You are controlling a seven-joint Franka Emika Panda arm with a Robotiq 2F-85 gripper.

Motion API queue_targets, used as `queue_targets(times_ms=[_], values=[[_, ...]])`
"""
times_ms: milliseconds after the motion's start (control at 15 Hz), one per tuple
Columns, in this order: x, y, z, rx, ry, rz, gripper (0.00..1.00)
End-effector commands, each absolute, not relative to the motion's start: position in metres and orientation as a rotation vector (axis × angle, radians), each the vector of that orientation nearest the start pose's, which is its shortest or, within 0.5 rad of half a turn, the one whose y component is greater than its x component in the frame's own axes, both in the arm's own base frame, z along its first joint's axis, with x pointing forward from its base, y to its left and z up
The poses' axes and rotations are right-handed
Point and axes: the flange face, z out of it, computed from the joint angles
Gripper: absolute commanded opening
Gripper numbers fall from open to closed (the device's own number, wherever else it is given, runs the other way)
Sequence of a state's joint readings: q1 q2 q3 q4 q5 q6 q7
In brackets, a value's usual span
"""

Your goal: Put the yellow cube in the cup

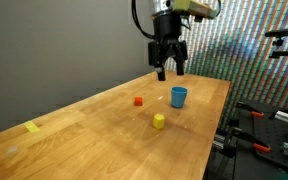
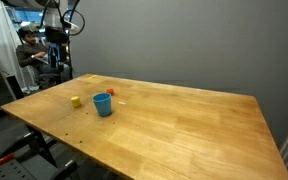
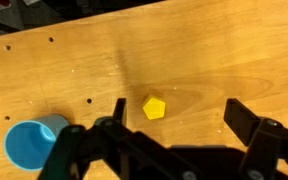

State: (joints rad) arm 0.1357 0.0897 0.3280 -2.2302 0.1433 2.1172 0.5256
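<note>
My gripper is open and high above the table, and the cube is far below between the spread fingers. So my gripper will go down over the yellow cube [image 1: 159, 121] [image 3: 154, 107] next.
The yellow five-sided block [image 1: 159, 121] lies on the wooden table, near its front edge in an exterior view; it also shows in the other exterior view [image 2: 76, 101] and in the wrist view [image 3: 155, 107]. The light-blue cup [image 1: 179, 96] stands upright a short way from it, also seen in the other exterior view [image 2: 103, 104] and at the lower left of the wrist view [image 3: 32, 143]. My gripper [image 1: 166, 70] hangs high above the table, open and empty. In the wrist view the block lies between the open fingers [image 3: 178, 112], nearer the left one, far below.
A small red cube [image 1: 138, 100] lies on the table [image 1: 94, 130] near the cup. A flat yellow tape scrap [image 1: 32, 127] sits toward the table's far end. Tripods and equipment stand beside the table. A person [image 2: 26, 50] sits behind the robot.
</note>
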Motion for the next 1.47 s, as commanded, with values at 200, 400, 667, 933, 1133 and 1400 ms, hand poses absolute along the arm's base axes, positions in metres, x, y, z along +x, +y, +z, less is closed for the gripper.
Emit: queue_targets(times_ms=[200,400,667,933,1133,1400], values=[[0.462,0.235,0.246,-3.105,0.289,0.300,1.00],[0.453,0.237,0.218,-3.146,0.267,0.284,1.00],[0.442,0.239,0.181,-3.227,0.218,0.281,1.00],[0.444,0.246,0.164,-3.283,0.142,0.224,1.00],[0.448,0.258,0.160,-3.290,0.049,0.182,1.00],[0.454,0.266,0.162,-3.287,0.006,0.160,0.75]])
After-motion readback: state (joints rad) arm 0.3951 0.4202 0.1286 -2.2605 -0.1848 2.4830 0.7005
